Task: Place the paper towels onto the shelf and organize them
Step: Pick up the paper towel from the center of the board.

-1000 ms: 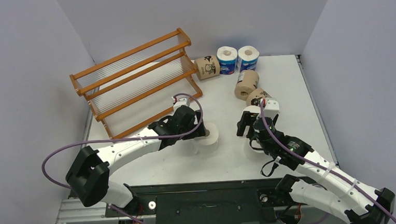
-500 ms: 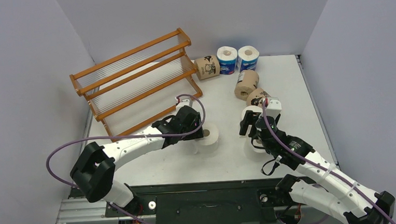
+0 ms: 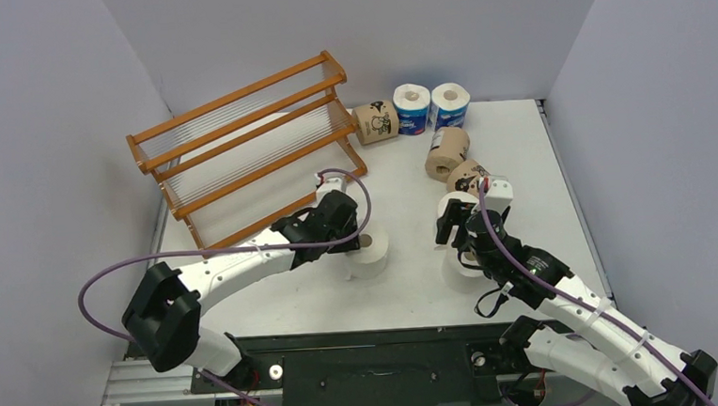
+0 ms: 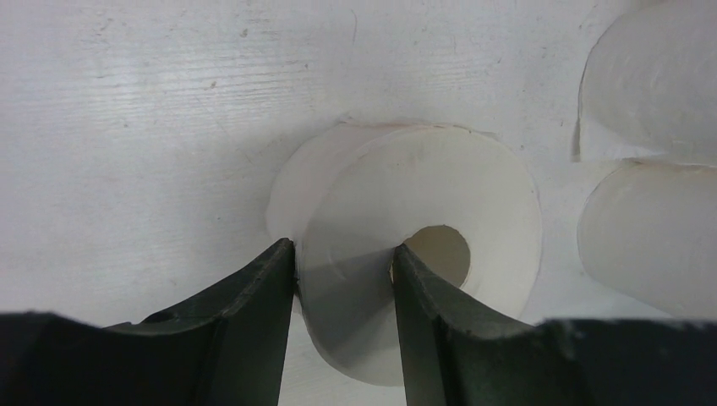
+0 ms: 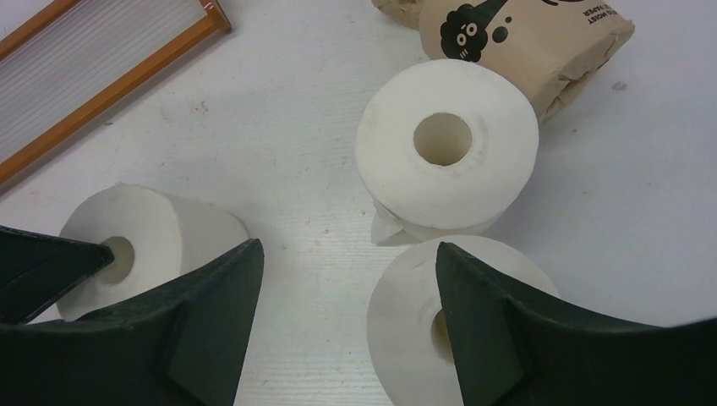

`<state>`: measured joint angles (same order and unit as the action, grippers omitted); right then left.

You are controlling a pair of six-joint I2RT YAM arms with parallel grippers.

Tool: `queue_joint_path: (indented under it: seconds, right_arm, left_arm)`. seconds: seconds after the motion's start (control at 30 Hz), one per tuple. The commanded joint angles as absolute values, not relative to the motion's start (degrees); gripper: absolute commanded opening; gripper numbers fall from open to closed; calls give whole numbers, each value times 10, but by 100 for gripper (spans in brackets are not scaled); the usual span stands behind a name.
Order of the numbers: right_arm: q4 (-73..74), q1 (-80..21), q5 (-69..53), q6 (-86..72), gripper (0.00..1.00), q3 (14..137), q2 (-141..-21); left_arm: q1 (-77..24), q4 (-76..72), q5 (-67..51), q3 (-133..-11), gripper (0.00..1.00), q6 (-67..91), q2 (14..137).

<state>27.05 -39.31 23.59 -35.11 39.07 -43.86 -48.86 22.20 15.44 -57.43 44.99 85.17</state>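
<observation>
The roll needs to be lifted outward by my left gripper next, to the shelf's empty top-level end (image 3: 171,139), which is above my gripper and to its left in the top view. My gripper should release the roll there.
My left gripper (image 3: 352,245) is shut on a plain white roll (image 3: 370,251). In the left wrist view one finger (image 4: 254,296) presses its outer wall and the other sits in its core, pinching the roll (image 4: 440,203). My right gripper (image 3: 453,237) is open and empty, hovering over two more white rolls (image 5: 446,156) (image 5: 406,338). Three brown rolls (image 3: 376,122) (image 3: 447,150) (image 3: 467,172) and two blue-and-white rolls (image 3: 412,108) (image 3: 450,103) stand at the back. The wooden shelf (image 3: 248,144) at the back left holds no rolls.
Grey walls close in the table (image 3: 512,156) on the left, back and right. The shelf's bottom rail (image 5: 110,93) lies just beyond the gripped roll. The purple cable (image 3: 115,270) loops off the left arm.
My left gripper has drawn the white roll a little to the left. The right gripper has barely shifted.
</observation>
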Motion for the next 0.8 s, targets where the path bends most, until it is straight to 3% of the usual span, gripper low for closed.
queue_joint_path:
  seconds: [0.0, 0.23, 0.77]
  right_arm:
    - [255, -388, 243, -344, 70, 389, -424]
    - [253, -387, 241, -346, 69, 388, -418]
    - [249, -386, 234, -348, 66, 384, -400]
  left_arm:
    - [-482, 250, 208, -639, 32, 415, 775]
    - [-448, 312, 231, -701, 27, 382, 726]
    - [-230, 358, 214, -927, 26, 336, 712]
